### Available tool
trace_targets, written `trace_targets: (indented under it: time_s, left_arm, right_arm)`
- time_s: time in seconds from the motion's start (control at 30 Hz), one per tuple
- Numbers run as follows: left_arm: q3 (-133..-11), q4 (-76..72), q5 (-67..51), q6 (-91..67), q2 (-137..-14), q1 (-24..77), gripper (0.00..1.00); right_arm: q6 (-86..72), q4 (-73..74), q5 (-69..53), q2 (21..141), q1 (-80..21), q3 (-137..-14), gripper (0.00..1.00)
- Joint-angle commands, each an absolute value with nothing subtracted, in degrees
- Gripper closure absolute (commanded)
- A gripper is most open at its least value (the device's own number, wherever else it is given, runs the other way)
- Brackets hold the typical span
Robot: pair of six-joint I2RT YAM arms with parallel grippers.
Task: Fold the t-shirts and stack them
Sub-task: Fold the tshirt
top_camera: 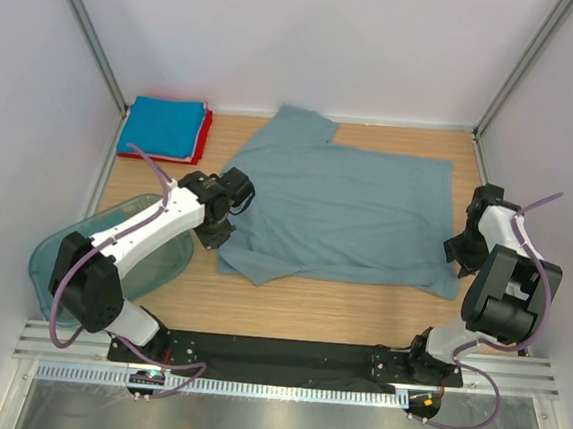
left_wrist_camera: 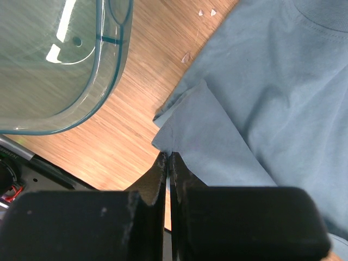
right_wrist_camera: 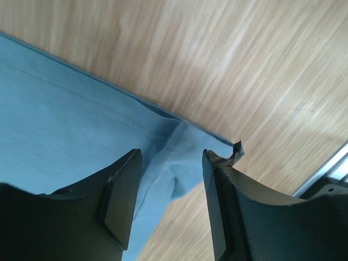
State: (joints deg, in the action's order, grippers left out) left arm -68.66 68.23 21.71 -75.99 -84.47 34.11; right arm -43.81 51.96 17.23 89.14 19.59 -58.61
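The cloth is still just below my right gripper's open fingers, so my right gripper will lower slightly over the shirt's near hem corner (top_camera: 451, 274) (right_wrist_camera: 175, 149) and close them.
The grey-blue t-shirt (top_camera: 347, 215) lies spread flat across the middle of the table. My left gripper (top_camera: 229, 211) is at its left edge. In the left wrist view the gripper (left_wrist_camera: 167, 157) has its jaws shut, the tips pinching the corner of a sleeve of the t-shirt (left_wrist_camera: 272, 87). My right gripper (top_camera: 459, 252) is at the shirt's near right corner. In the right wrist view it (right_wrist_camera: 171, 157) is open and straddles the hem corner of the shirt (right_wrist_camera: 70, 119) without touching it. A folded bright blue t-shirt (top_camera: 164, 127) lies on a folded red one (top_camera: 205, 139) at the back left.
A translucent teal tub (top_camera: 113, 250) sits at the near left, just beside my left arm, and its rim shows in the left wrist view (left_wrist_camera: 117, 65). Metal frame posts and white walls close in the table. A black rail (top_camera: 284, 355) runs along the near edge.
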Motion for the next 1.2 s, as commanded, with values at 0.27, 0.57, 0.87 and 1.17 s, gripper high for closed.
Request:
trace_targets:
  time_s: [0.27,0.57,0.87,1.17]
  left_arm:
    - [-69.96,68.47,23.55,-75.76,-84.64,34.19,1.00]
    - [-69.87,68.64,24.08,-76.02,-83.59,35.07,1.00]
    - [-69.70,68.47,25.05,-76.73,-82.27,36.03,1.00]
    - [-69.70,69.61,26.63,-78.05,-81.48,38.49,1.00]
  right_arm:
    - [-44.65,51.15,19.60,93.25,20.13,-62.75,0.44]
    - [-44.56,53.26,20.57,94.57,20.21,-63.37,0.44]
    - [-44.47,53.18,20.57,95.01,20.65,-62.58,0.44]
    - [-43.95,51.86,19.86,95.01,20.65,-61.35,0.69]
